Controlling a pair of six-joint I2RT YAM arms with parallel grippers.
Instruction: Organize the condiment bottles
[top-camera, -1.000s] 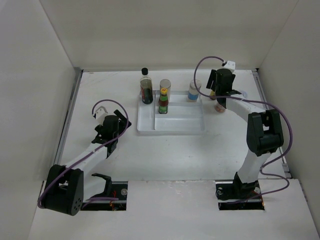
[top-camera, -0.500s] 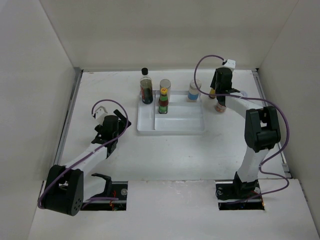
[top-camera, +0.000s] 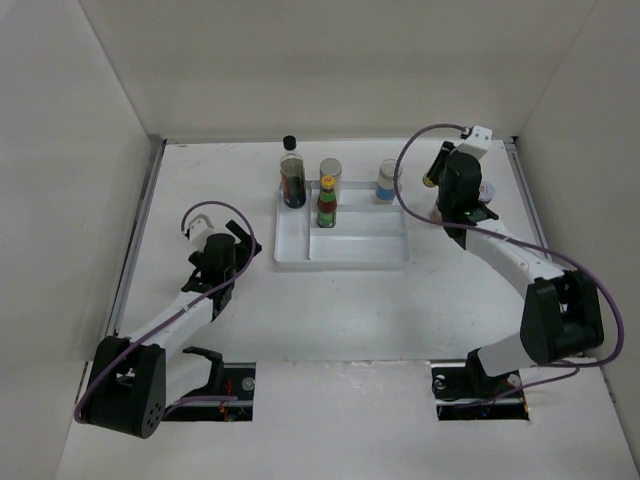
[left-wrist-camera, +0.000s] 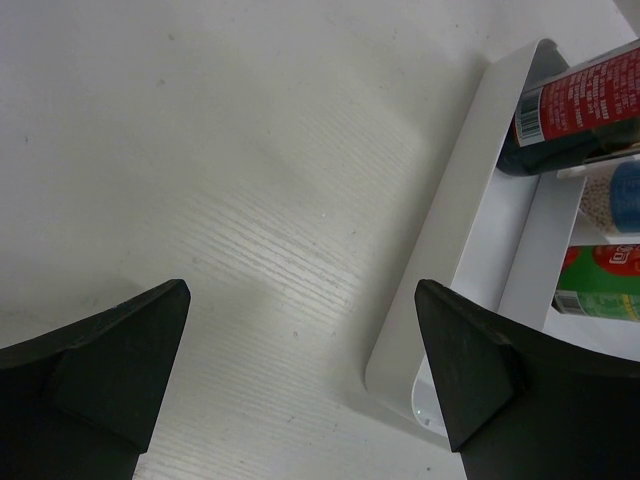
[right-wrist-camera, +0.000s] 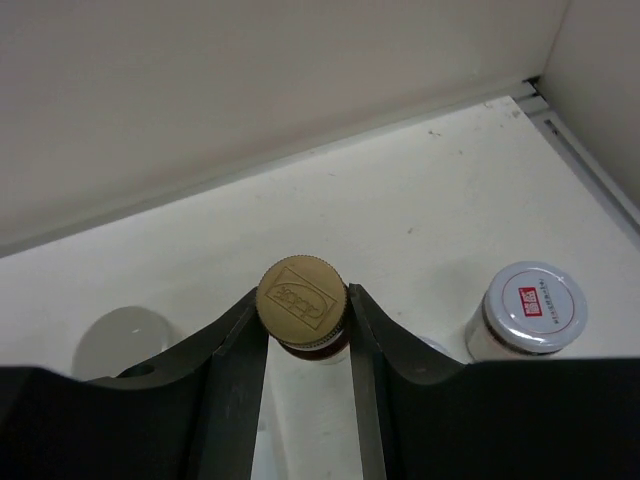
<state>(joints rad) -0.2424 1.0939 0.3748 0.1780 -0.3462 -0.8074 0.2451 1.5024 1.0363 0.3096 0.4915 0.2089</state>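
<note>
The tray's empty slot by the blue-labelled jar (top-camera: 387, 183) is left of my right gripper in the top view: I will move over it, lower and release the small gold-capped bottle.
My right gripper (right-wrist-camera: 302, 297) is shut on the gold cap of a small yellow bottle; the bottle is off the table. In the top view this gripper (top-camera: 441, 205) is right of the white tray (top-camera: 345, 255). A white-lidded, red-marked jar (right-wrist-camera: 530, 305) stands just right of it, also seen from above (top-camera: 487, 189). The dark black-capped bottle (top-camera: 292, 175), silver-lidded jar (top-camera: 331, 169) and red-sauce bottle (top-camera: 326, 203) are in the tray's back. The blue-labelled jar (top-camera: 387, 183) stands at its back right. My left gripper (left-wrist-camera: 300, 340) is open and empty.
The left gripper (top-camera: 228, 255) hovers over bare table by the tray's front-left corner (left-wrist-camera: 440, 270). The tray's front part holds nothing. Walls close the table at the back and both sides; the right wall is near the right gripper.
The right arm's elbow has swung out to the right and its wrist has shifted right and turned over the jars. The left arm has barely moved.
</note>
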